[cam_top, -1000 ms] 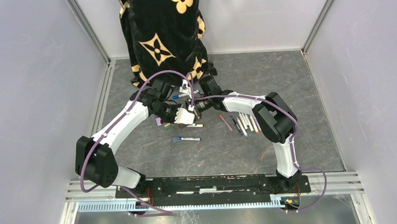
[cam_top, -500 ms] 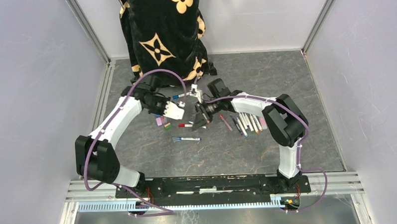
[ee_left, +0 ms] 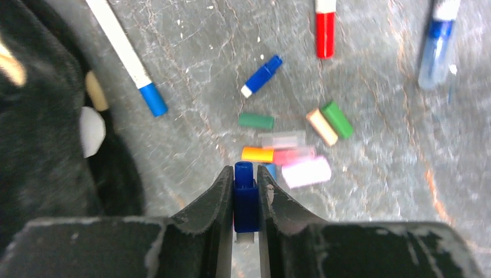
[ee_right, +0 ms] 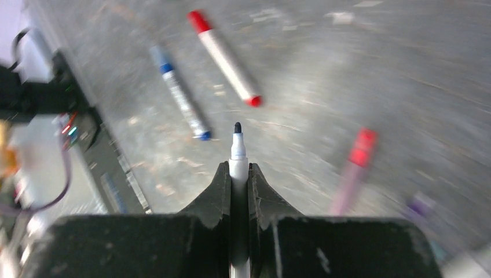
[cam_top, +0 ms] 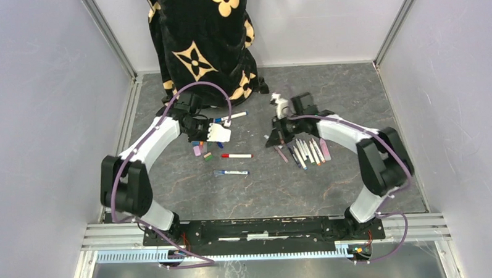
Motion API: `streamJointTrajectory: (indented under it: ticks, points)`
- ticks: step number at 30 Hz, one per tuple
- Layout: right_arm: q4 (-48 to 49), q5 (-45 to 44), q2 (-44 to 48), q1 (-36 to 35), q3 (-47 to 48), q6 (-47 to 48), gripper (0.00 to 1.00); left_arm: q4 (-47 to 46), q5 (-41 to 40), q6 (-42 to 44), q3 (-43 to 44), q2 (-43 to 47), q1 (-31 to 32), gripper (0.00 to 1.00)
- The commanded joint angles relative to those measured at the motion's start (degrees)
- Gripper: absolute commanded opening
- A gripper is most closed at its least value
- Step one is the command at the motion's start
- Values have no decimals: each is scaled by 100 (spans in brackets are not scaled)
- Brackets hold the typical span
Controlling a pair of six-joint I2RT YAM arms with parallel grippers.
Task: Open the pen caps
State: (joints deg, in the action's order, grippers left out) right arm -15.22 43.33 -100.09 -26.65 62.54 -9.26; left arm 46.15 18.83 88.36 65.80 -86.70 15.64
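The right gripper turns into line with the row of pens, moves over it and lowers to release the pen next, as the pen's dark tip is bare.
In the left wrist view my left gripper (ee_left: 245,174) is shut on a dark blue pen cap (ee_left: 246,200), held just above a pile of loose pen caps (ee_left: 278,155) in orange, pink, green and tan. From above, the left gripper (cam_top: 214,137) hangs over that pile (cam_top: 201,151). My right gripper (ee_right: 238,168) is shut on an uncapped pen (ee_right: 238,152) with a white barrel and a bare dark tip. In the top view it (cam_top: 274,138) sits beside a row of several pens (cam_top: 307,151).
A red-capped pen (cam_top: 237,156) and a blue-ended pen (cam_top: 231,173) lie between the arms. Another blue-ended pen (cam_top: 230,117) lies near the black patterned cloth (cam_top: 200,48) at the back. Metal rails edge the grey mat (cam_top: 328,86).
The two grippers, close together a second ago, have drawn apart. The left went back left with the blue cap. The right swung right with the bare-tipped pen.
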Motion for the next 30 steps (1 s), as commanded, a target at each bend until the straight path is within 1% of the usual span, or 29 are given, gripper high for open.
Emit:
streamJointTrajectory:
  ticks: [1, 5, 10, 14, 19, 21, 23, 25, 26, 27, 30]
  points:
    - [398, -2018, 837, 419, -562, -128, 4, -474, 187, -1471, 300, -717, 45, 5]
    - [500, -3215, 1228, 449, -1043, -19, 4, -928, -133, -1945, 271, -1143, 51, 14]
    - [694, -3873, 1489, 463, -1473, 6, 5, -941, -168, -2226, 370, -1482, 67, 28]
    - [865, -4094, 1591, 465, -1685, 44, 7, -918, -64, -2355, 427, -1597, 65, 34]
    - [886, -4223, 1555, 465, -1787, 106, 18, -740, -38, -2404, 522, -1640, 79, 41]
    - [912, -4251, 1546, 461, -1832, 113, 20, -651, -56, -2435, 593, -1621, 73, 43]
    - [890, -4281, 1529, 460, -1850, 141, 24, -582, -44, -2568, 718, -1541, 67, 45]
    - [861, -4298, 1523, 461, -1842, 180, 28, -471, 6, -2737, 919, -1457, 66, 48]
    - [842, -4298, 1535, 462, -1836, 205, 30, -407, 26, -2836, 1039, -1425, 63, 54]
    - [806, -4298, 1541, 461, -1818, 211, 32, -331, 42, -2953, 1231, -1387, 51, 56]
    - [751, -4419, 1639, 459, -1774, 241, 34, -115, 77, -3362, 1752, -1313, -21, 59]
